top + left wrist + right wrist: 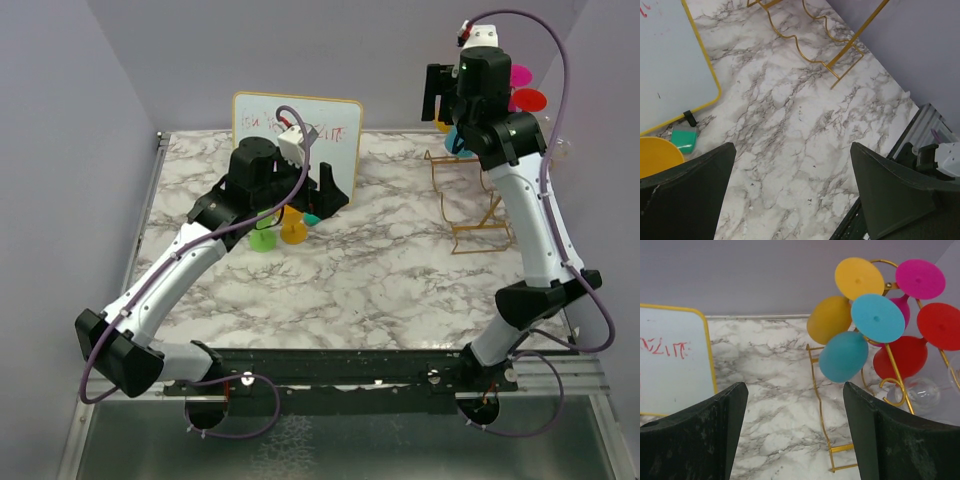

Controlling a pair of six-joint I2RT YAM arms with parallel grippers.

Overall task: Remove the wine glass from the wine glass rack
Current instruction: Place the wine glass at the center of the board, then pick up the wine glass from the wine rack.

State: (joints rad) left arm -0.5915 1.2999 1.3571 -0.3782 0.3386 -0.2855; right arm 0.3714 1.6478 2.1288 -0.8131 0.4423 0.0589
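I will move my right gripper down and outward onto the teal glass's uncovered flat foot [877, 317], since it is outward and below the gripper, to its right in the wrist view.
The gold wire wine glass rack [898, 374] stands at the table's back right, its base [470, 205] on the marble. Several wine glasses hang on it: a teal one [844, 356], a yellow one [829, 320], a red one [900, 356], a magenta one [920, 278] and a clear one [921, 393]. My right gripper [795, 386] is raised high in front of the rack [438, 100], open and empty, with the teal glass just above its right finger. My left gripper [792, 147] is open over bare marble near the whiteboard [328, 190], holding nothing.
A yellow-framed whiteboard [296, 125] stands at the back centre. A green glass [262, 240] and an orange glass [293, 233] stand on the table beside the left arm. A small green block [684, 140] lies at the whiteboard's foot. Purple walls close in on the sides and back.
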